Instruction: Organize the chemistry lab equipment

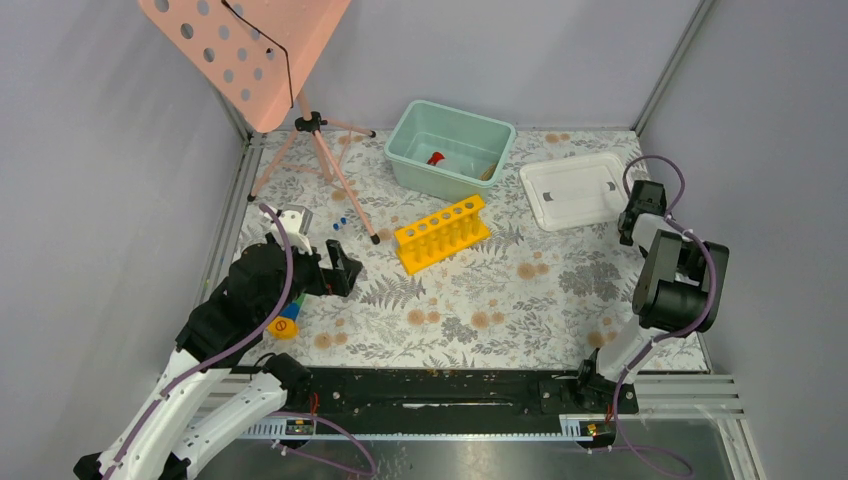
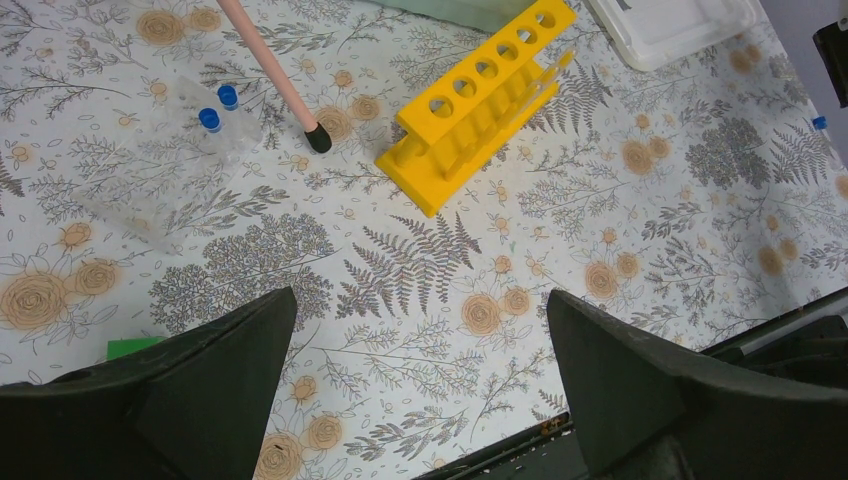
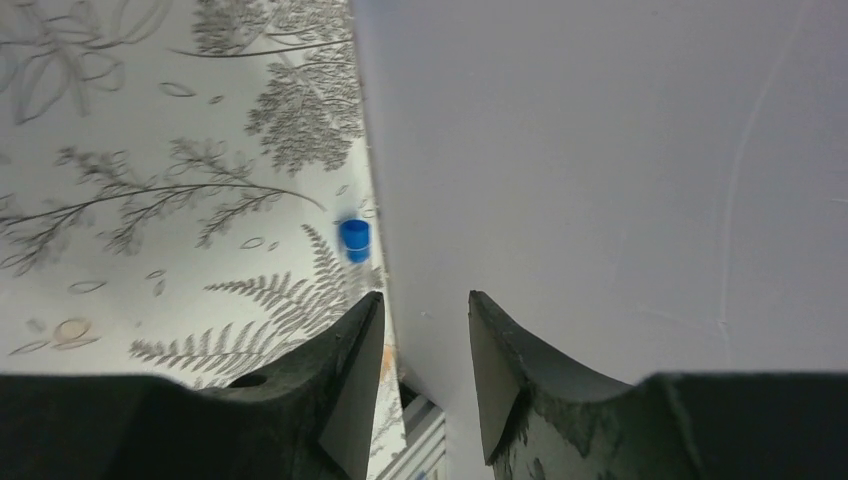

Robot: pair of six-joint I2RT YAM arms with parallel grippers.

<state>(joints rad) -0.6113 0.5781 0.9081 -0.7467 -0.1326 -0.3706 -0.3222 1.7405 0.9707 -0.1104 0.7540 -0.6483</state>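
The tube's blue cap sits to the left of my fingers in the wrist view. So my right gripper shifts that way next and lowers onto the tube's end with the cap (image 3: 356, 250).
The yellow test-tube rack (image 1: 440, 233) (image 2: 480, 95) lies on the floral mat mid-table, its holes empty. Two blue-capped tubes (image 1: 338, 222) (image 2: 216, 110) lie left of it, near the pink tripod leg. My left gripper (image 1: 345, 270) (image 2: 420, 300) hovers open over bare mat, short of the rack. A red-capped bottle (image 1: 436, 158) lies inside the green bin. Another blue-capped tube (image 3: 354, 238) lies against the right wall. My right gripper (image 1: 632, 222) (image 3: 425, 300) points at it, jaws partly apart and holding nothing.
The green bin (image 1: 402, 160) stands at the back centre with a white lid (image 1: 572, 190) to its right. A pink perforated stand on a tripod (image 1: 320, 150) is at back left. A coloured block stack (image 1: 284, 322) sits by the left arm. The grey wall (image 3: 600, 150) crowds the right gripper.
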